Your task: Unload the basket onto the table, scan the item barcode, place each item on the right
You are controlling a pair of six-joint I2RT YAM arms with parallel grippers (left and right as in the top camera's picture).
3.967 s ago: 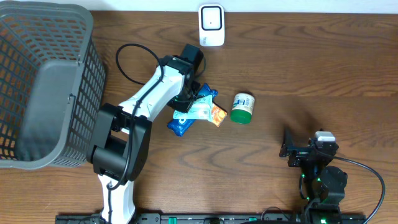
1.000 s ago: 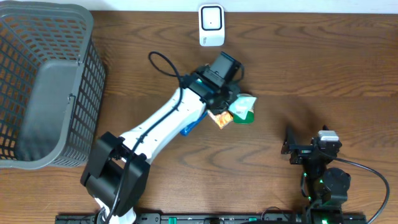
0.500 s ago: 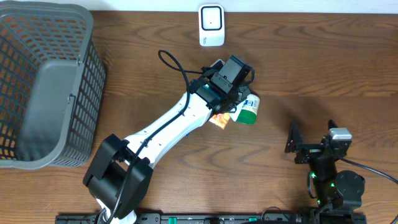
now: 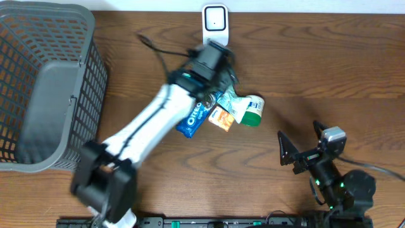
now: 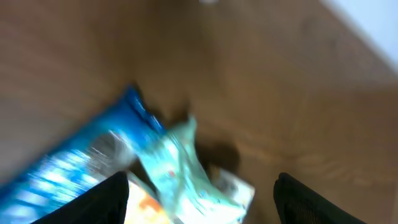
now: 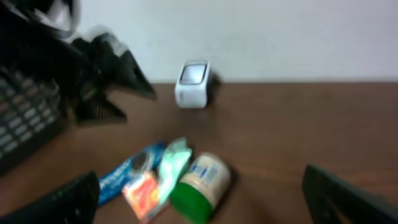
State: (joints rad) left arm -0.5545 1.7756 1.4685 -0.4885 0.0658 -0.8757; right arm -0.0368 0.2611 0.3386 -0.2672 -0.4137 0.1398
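Note:
The mint-green packet's edge by the jar is uncovered, so I should bring my right gripper onto it, outward, down and to the left in the overhead view.
The white scanner (image 4: pixel 215 25) stands at the table's far edge, also visible in the right wrist view (image 6: pixel 194 83). Below it lies a pile: a blue Oreo pack (image 4: pixel 193 117), an orange packet (image 4: pixel 220 118), a mint-green packet (image 4: pixel 231 104) and a green-and-white jar (image 4: pixel 252 110). My left gripper (image 4: pixel 223 76) hovers blurred between scanner and pile, jaws wide apart and holding nothing. In its wrist view the mint-green packet (image 5: pixel 174 168) lies loose below the gripper (image 5: pixel 202 205). My right gripper (image 4: pixel 292 153) stands open at the near right, facing the jar (image 6: pixel 199 186).
A large grey mesh basket (image 4: pixel 44 88) fills the left side of the table. The left arm's white links (image 4: pixel 145 126) stretch diagonally from the near left edge toward the pile. The wall rises behind the scanner.
My left gripper has opened and let go of the mint-green packet, then pulled back up and left toward the scanner. The packet now rests on the pile. The right arm shifted slightly.

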